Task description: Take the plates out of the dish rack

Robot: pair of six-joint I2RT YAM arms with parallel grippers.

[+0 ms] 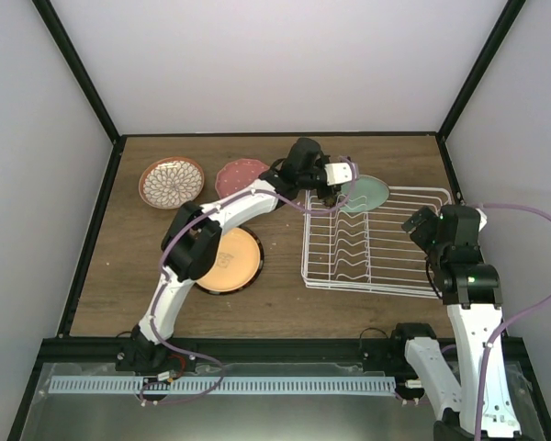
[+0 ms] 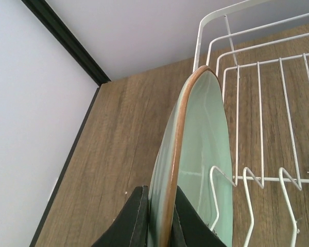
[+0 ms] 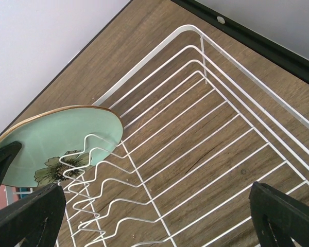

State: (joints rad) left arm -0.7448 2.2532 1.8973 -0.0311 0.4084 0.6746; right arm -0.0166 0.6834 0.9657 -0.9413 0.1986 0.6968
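I will lift my left gripper next, swing it back and lower it over the tan plate to release, because that plate is to its left in the top view.
A pale green plate with a flower (image 1: 367,193) stands on edge among the tines at the far end of the white wire dish rack (image 1: 386,276). My left gripper (image 1: 334,195) is shut on its brown rim. In the left wrist view both black fingers pinch the plate (image 2: 201,149) at the gripper (image 2: 162,194), beside the rack (image 2: 278,62). My right gripper (image 1: 421,226) hovers over the rack's right side, open and empty. Its wrist view shows the plate (image 3: 56,139), the rack (image 3: 195,128), and the gripper (image 3: 154,216) with its fingers far apart.
Three plates lie flat on the wooden table left of the rack: a brown-rimmed petal-patterned one (image 1: 172,181), a red-pink dotted one (image 1: 241,175) and a tan one (image 1: 231,259) partly under the left arm. White walls with black frame bars enclose the table.
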